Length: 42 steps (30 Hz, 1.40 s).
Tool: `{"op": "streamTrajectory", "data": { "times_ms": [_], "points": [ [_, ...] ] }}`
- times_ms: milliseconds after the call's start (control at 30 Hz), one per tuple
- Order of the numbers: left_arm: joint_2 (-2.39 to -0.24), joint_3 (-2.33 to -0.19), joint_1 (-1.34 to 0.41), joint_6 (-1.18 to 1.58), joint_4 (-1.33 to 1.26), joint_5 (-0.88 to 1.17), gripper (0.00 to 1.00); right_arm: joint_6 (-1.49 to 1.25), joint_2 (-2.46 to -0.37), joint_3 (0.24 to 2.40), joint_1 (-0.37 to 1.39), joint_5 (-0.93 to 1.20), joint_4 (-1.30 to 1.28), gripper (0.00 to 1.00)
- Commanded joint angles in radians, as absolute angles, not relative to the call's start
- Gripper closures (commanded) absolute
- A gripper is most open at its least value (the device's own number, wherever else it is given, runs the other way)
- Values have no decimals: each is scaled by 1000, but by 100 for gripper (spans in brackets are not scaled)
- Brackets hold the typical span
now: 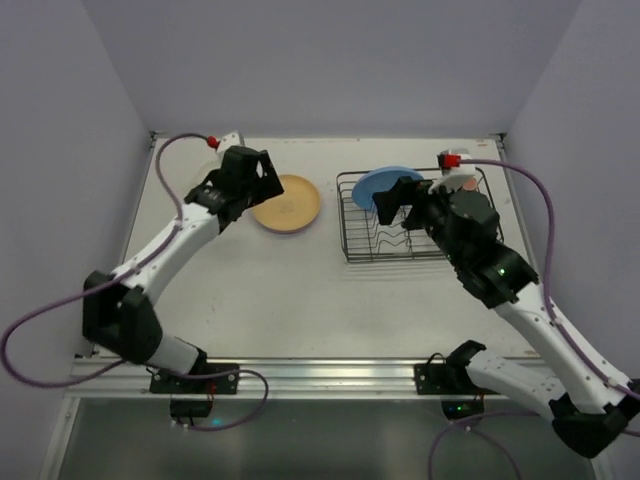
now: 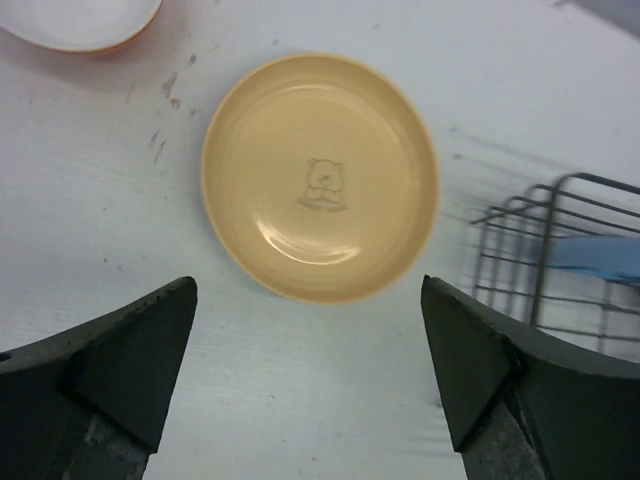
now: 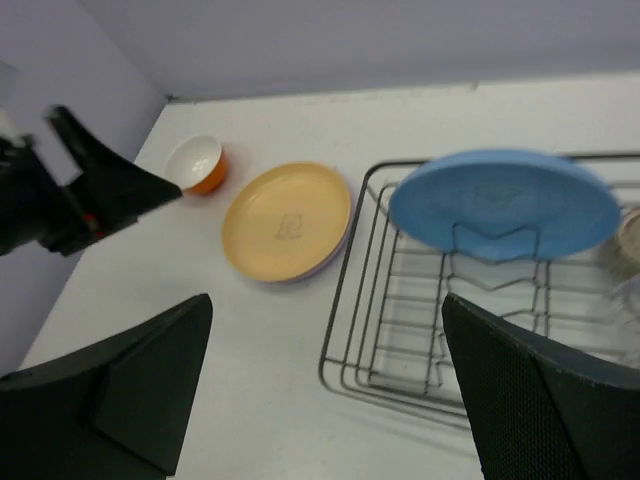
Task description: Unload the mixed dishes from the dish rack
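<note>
My fingers have the broad side of the standing blue plate toward them, so my right gripper will turn next. Then it will go outward and down onto the blue plate's upper rim (image 1: 417, 175).
The dish rack (image 1: 362, 245) stands at the right of the table. A blue plate (image 1: 380, 183) stands upright in its far left end; it also shows in the right wrist view (image 3: 505, 200). A tan plate (image 1: 287, 203) lies flat on the table left of the rack, on a lilac plate (image 3: 325, 263). An orange bowl (image 3: 197, 163), white inside, sits left of them. My left gripper (image 1: 262, 176) is open and empty, just left of the tan plate (image 2: 320, 175). My right gripper (image 1: 395, 198) is open and empty above the rack (image 3: 400, 320), near the blue plate.
A beige mug (image 3: 630, 235) and a clear glass (image 3: 625, 300) sit blurred at the rack's right end. A pinkish item (image 1: 465, 183) shows behind the right wrist. Walls close the table at the back and both sides.
</note>
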<state>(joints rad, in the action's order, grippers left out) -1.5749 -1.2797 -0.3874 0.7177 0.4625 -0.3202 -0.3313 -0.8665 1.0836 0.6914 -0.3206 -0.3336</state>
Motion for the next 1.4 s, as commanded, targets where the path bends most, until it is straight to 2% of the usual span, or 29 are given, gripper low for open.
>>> {"op": "streamTrajectory", "data": {
  "times_ms": [0,67,133,167,267,367,567,833,900,933,1067,1200,1233,1300,1333,1367],
  "points": [
    [-1303,-1224,-426,686,492,-391,0,-648,-966,1100,545,-31,-249,1],
    [-1225,-1169,-428,643,524,-374,0,-786,-1038,1091,441,36,-165,1],
    [-1096,-1123,-430,597,529,-350,0,-978,-1087,1107,410,0,-143,1],
    [-1060,-1102,-430,542,544,-332,0,-1050,-1110,1118,403,-112,-153,1],
    [-945,-1040,-430,436,603,-327,0,-1442,-1170,1106,402,-262,-155,5],
    [-864,-960,-430,373,617,-333,0,-1607,-1242,1141,402,-324,-178,5],
    [-776,-867,-430,379,575,-345,0,-1860,-1414,1232,400,-376,-322,7],
    [-776,-851,-431,379,563,-321,0,-1930,-1515,1282,402,-459,-374,14],
    [-770,-850,-430,379,560,-316,0,-1933,-1546,1292,400,-480,-368,20],
    [-772,-848,-430,379,557,-311,0,-1928,-1558,1304,400,-486,-353,28],
    [-776,-847,-431,376,554,-293,0,-1925,-1620,1328,400,-525,-318,35],
    [-773,-844,-431,376,551,-291,0,-1928,-1661,1328,397,-532,-275,58],
    [-773,-844,-430,376,551,-290,0,-1927,-1663,1319,397,-531,-246,68],
    [-776,-844,-431,373,548,-285,0,-1933,-1663,1298,397,-529,-206,72],
    [-778,-844,-430,373,546,-282,0,-1940,-1664,1286,397,-532,-193,80],
    [-781,-844,-431,373,546,-279,0,-1962,-1667,1282,397,-535,-193,84]
  ]
}}
